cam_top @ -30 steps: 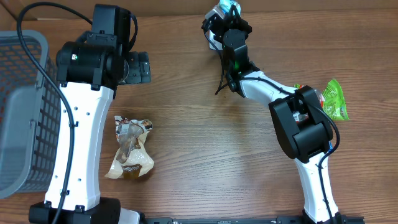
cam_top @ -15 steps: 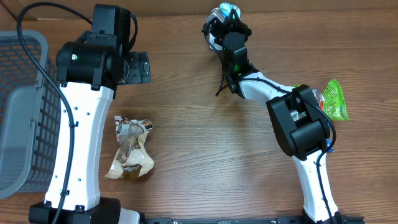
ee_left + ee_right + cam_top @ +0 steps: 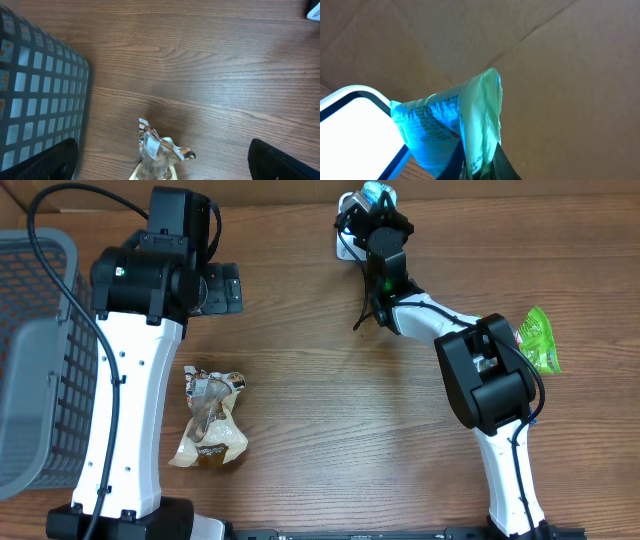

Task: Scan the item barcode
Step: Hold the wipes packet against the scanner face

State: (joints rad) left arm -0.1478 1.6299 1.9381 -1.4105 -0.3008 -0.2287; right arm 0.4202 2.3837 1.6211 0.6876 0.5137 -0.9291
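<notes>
The right gripper comes down back and to the right in the overhead view next, beside the other green packet, to release mine, as the scanner point(image 3: 344, 248) already lights it.
My right gripper point(image 3: 373, 210) is at the far edge of the table, shut on a crinkled green and blue packet point(image 3: 375, 192). In the right wrist view the packet point(image 3: 452, 120) rises from between the dark fingers point(image 3: 497, 162), lit blue-green beside the scanner's bright white face point(image 3: 350, 130). The scanner point(image 3: 344, 248) shows as a white body under the gripper. My left gripper point(image 3: 226, 288) hovers open above the table with nothing between its fingers. A gold and clear snack bag point(image 3: 157, 155) lies below it.
A grey mesh basket point(image 3: 35, 360) stands at the left edge and also shows in the left wrist view point(image 3: 35, 85). The snack bag point(image 3: 210, 420) lies beside the left arm's base. Another green packet point(image 3: 538, 340) lies at the right, by the right arm.
My right gripper has shifted a little to the right and toward the far edge with the packet in it. The left arm has not moved.
</notes>
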